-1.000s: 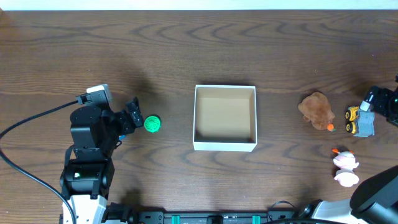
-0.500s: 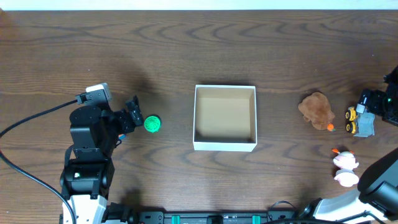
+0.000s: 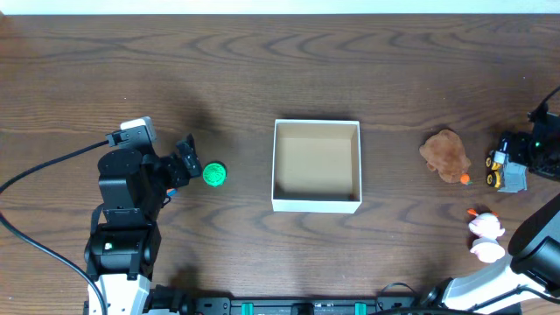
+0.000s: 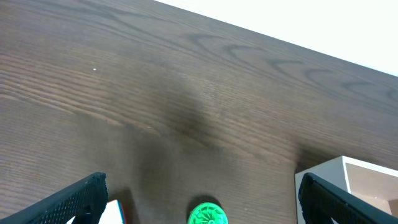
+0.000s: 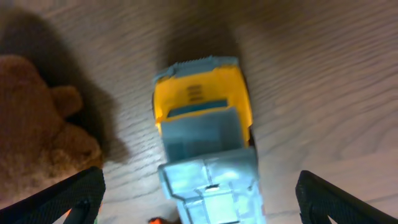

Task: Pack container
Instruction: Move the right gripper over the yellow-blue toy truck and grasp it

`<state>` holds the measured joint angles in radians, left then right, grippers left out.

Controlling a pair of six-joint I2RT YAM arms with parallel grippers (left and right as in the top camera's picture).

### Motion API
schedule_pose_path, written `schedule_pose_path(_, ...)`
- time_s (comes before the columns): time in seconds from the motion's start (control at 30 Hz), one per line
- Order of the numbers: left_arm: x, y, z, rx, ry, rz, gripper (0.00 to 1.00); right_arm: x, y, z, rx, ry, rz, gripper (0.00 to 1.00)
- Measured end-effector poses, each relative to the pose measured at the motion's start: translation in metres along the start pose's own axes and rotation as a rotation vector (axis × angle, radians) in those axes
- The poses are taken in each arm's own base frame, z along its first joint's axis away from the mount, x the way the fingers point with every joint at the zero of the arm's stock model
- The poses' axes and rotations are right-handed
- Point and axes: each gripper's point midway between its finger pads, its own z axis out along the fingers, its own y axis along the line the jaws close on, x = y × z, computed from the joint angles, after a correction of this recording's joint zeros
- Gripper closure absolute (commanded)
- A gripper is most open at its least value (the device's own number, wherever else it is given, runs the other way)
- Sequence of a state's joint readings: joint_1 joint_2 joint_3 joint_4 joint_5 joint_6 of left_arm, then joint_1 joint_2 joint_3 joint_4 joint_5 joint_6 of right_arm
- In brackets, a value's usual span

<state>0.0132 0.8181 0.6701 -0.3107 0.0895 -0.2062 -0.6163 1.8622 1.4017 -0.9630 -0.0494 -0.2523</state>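
The robot will next lower its right gripper over the blue-grey bed of the toy truck below it and close there, since the gripper's open fingers are already on either side of the truck's bed.
The container (image 3: 316,206), a square white-walled box with a tan inside, stands empty at mid-table; its corner shows in the left wrist view (image 4: 348,171). A green disc toy (image 3: 214,174) lies left of it. My left gripper (image 3: 190,157) is open, and the disc (image 4: 208,213) lies just ahead between its jaws (image 4: 202,186). At the far right, my right gripper (image 3: 516,156) is open over a yellow and blue-grey toy truck (image 3: 506,172). In the right wrist view the truck (image 5: 205,143) lies between the spread jaws (image 5: 202,190), which do not touch it.
A brown plush toy (image 3: 446,155) lies just left of the truck and shows in the right wrist view (image 5: 37,124). A pink and white toy (image 3: 486,236) lies nearer the front right. A black cable (image 3: 35,175) runs to the left arm.
My right gripper has come down toward the toy truck, jaws staying open. The left arm, the green disc and the container have not moved.
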Motion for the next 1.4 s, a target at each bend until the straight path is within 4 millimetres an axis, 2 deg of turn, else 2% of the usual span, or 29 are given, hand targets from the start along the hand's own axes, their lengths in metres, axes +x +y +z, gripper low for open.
schedule_pose_path(0.23,-0.001,0.002,0.0,-0.01,-0.004,0.0,0.02,-0.001,-0.004,0.003,0.01,0.0,0.0,0.01)
schedule_pose_path(0.5,-0.002,0.002,0.0,-0.01,-0.007,0.0,0.02,0.006,-0.004,0.024,-0.004,0.057,0.002,0.01)
schedule_pose_path(1.0,-0.002,0.002,0.0,-0.01,-0.007,0.0,0.02,0.001,-0.006,0.024,0.008,0.037,-0.015,0.36)
schedule_pose_path(1.4,-0.003,0.002,0.0,-0.012,-0.012,0.0,0.02,-0.001,-0.003,0.024,-0.013,0.027,-0.014,0.49)
